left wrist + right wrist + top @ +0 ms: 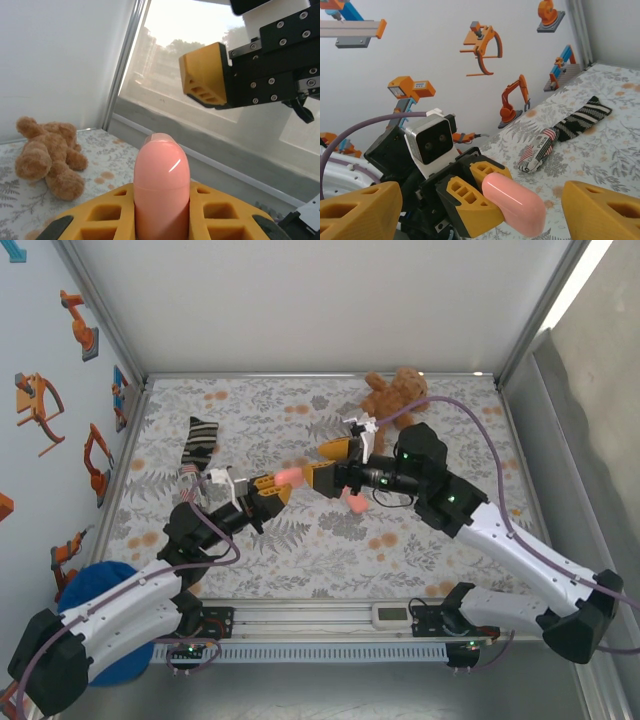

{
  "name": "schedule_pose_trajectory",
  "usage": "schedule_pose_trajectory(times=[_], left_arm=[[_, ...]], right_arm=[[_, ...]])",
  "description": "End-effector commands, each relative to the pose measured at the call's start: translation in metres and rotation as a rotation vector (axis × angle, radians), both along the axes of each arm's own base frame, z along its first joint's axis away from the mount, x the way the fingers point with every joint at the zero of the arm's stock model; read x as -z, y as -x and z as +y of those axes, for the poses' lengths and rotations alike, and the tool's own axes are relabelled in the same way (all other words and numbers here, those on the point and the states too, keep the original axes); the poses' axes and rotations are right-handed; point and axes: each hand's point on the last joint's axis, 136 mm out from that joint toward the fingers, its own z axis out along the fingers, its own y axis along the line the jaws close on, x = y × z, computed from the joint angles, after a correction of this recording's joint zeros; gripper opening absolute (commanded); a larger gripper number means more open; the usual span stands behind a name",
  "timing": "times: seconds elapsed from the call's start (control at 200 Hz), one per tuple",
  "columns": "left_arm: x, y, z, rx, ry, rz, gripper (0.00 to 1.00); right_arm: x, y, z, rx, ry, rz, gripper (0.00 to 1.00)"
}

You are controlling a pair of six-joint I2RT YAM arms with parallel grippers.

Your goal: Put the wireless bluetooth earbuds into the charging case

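My left gripper, fingers tilting down, lowers to the cloth beside the small pink lump (355, 502) and releases the case (290, 476) there next, since that patch lies bare.
My left gripper (283, 483) is shut on the lower half of a salmon-pink charging case (290, 476), held above the middle of the cloth. The case (161, 185) sticks out between the yellow fingers with its lid closed. My right gripper (328, 465) faces it from the right, open, with nothing between its fingers. In the right wrist view the case (515, 202) points out of the left gripper's fingers (470, 200), between the right gripper's (480, 220) spread fingertips. A small pink lump (355, 502) lies on the cloth under the right gripper. I cannot tell whether it is an earbud.
A brown teddy bear (392, 395) lies at the back of the floral cloth (300, 540). A striped sock (198, 447) lies at the back left. White walls close the table on the left and back, and a blue object (100, 585) sits off the near-left corner.
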Motion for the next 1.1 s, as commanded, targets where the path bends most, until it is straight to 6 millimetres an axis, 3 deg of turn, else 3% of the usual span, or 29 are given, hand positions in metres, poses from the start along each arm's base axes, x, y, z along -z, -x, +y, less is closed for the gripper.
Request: schedule_pose_trajectory(times=[0.0,0.27,0.566,0.841,1.092], left_arm=[[0.017,0.000,-0.002,0.006,-0.020,0.080,0.00],[0.064,-0.005,-0.022,0.015,-0.107,0.246,0.00],[0.116,0.004,-0.068,0.101,-0.216,0.409,0.00],[0.160,-0.018,-0.095,0.075,-0.191,0.596,0.00],[0.191,-0.037,-0.113,0.113,-0.023,0.777,0.02]], right_arm=[[0.011,-0.008,-0.012,0.089,0.034,-0.025,0.84],[0.028,-0.023,-0.033,0.210,0.069,0.015,0.93],[0.046,-0.036,-0.059,0.303,0.064,0.085,1.00],[0.054,-0.040,-0.080,0.366,0.078,0.101,1.00],[0.063,-0.040,-0.090,0.395,0.103,0.116,1.00]])
